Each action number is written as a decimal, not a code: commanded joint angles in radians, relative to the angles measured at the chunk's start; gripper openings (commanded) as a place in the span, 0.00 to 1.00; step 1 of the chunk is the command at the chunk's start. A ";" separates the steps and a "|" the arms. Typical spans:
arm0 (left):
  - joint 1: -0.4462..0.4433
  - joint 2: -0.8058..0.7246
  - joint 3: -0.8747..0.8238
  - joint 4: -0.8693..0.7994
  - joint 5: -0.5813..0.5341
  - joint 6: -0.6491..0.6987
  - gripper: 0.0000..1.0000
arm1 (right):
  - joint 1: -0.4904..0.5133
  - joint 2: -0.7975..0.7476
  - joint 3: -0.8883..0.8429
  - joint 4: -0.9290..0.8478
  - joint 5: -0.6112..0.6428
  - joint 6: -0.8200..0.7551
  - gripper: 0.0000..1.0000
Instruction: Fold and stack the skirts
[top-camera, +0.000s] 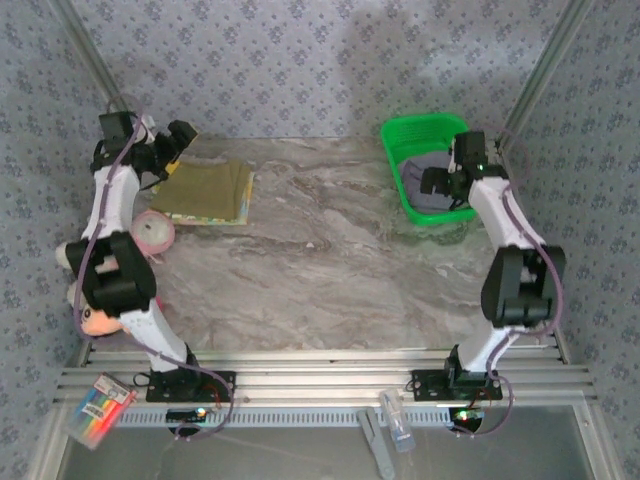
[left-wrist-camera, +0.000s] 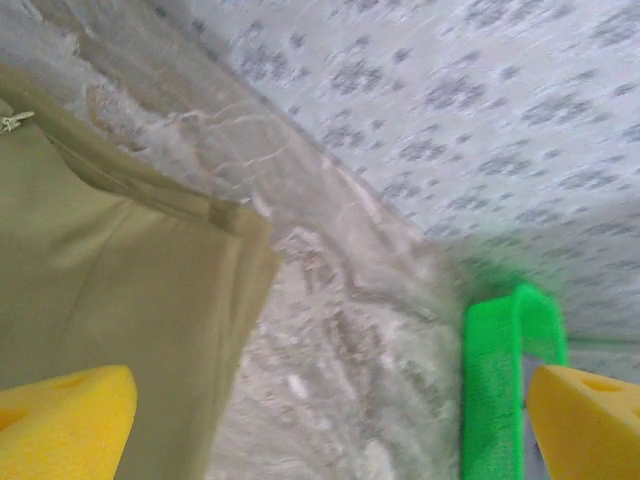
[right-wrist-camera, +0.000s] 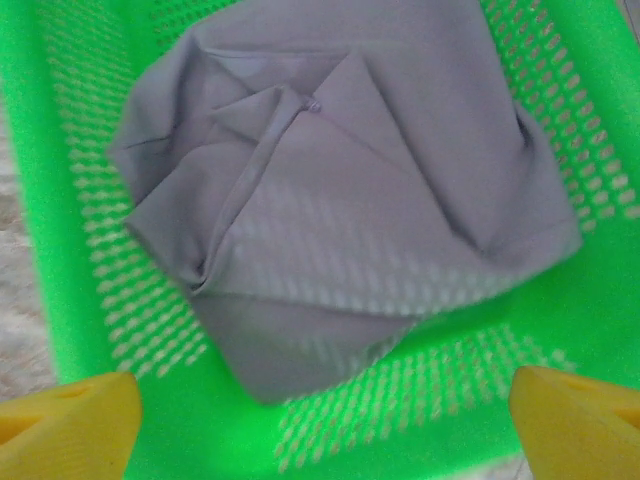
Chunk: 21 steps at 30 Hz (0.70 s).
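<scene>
My right gripper lowers into the basket next onto the cloth (top-camera: 430, 165) (right-wrist-camera: 305, 128) beside the lavender skirt's zip pull and closes, since the skirt's folds bunch around it.
A folded olive-khaki skirt (top-camera: 208, 190) lies on top of a stack at the table's back left, its edge with a zip (left-wrist-camera: 110, 270) showing in the left wrist view. My left gripper (top-camera: 172, 150) hovers open just above that stack's left end, its yellow fingertips (left-wrist-camera: 60, 425) wide apart with nothing between them. A crumpled lavender skirt (right-wrist-camera: 340, 190) sits in the green basket (top-camera: 398, 150) at the back right. My right gripper (top-camera: 440, 182) hangs open over the basket, above the lavender skirt (top-camera: 432, 195), with its yellow fingertips (right-wrist-camera: 575, 420) spread and touching nothing.
A pink plush toy (top-camera: 152, 232) lies beside the left arm, in front of the stack. The green basket (left-wrist-camera: 495, 380) shows far off in the left wrist view. Patterned walls close in the table at the back and sides. Markers and a bottle lie on the near rail.
</scene>
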 joint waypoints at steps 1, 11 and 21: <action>0.000 -0.140 -0.189 0.158 -0.013 -0.112 1.00 | -0.011 0.176 0.201 -0.159 0.032 -0.127 0.99; -0.032 -0.433 -0.456 0.073 -0.088 -0.096 1.00 | -0.018 0.629 0.748 -0.462 0.115 -0.294 1.00; -0.036 -0.558 -0.595 -0.087 -0.081 0.000 1.00 | -0.016 0.658 0.657 -0.390 0.173 -0.226 0.77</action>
